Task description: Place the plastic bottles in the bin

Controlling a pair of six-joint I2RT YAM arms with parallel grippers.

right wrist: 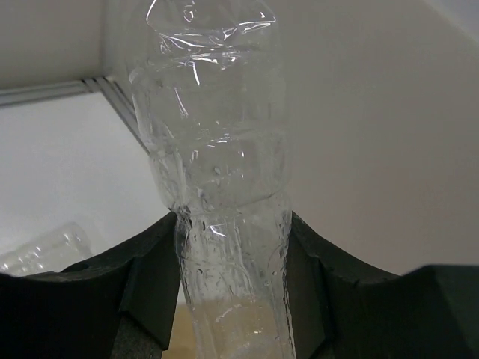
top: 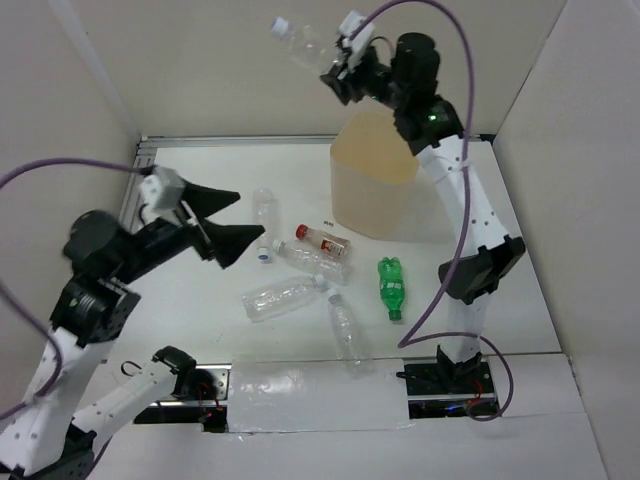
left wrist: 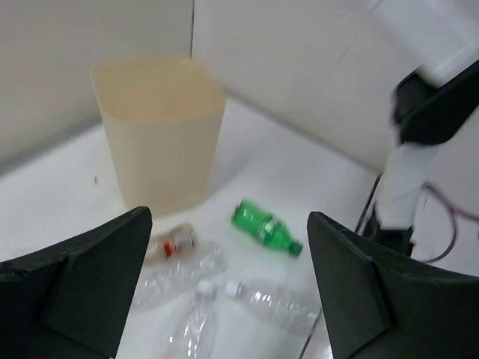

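The right gripper goes to the right in the top view over the bin's opening [top: 378, 146] next and releases the bottle, because it juts past the bin's rim.
My right gripper [top: 338, 72] is raised above the far left rim of the cream-beige bin [top: 375, 185] and is shut on a crumpled clear bottle [top: 300, 42], which sticks out to the left. In the right wrist view the fingers [right wrist: 153, 277] squeeze that bottle [right wrist: 221, 172] on both sides. My left gripper [top: 232, 220] is open and empty above the table's left. Several bottles lie in front of the bin: a green one [top: 391, 287], a red-capped one [top: 323, 239], and clear ones [top: 280, 297]. The left wrist view shows the bin [left wrist: 161, 134], the green bottle [left wrist: 263, 228] and clear bottles [left wrist: 273, 303] between the open jaws.
White walls close in the table at the back and on both sides. A metal rail [top: 240, 140] runs along the far edge. The right arm's column [top: 470, 270] stands right of the green bottle. Cables loop over both arms.
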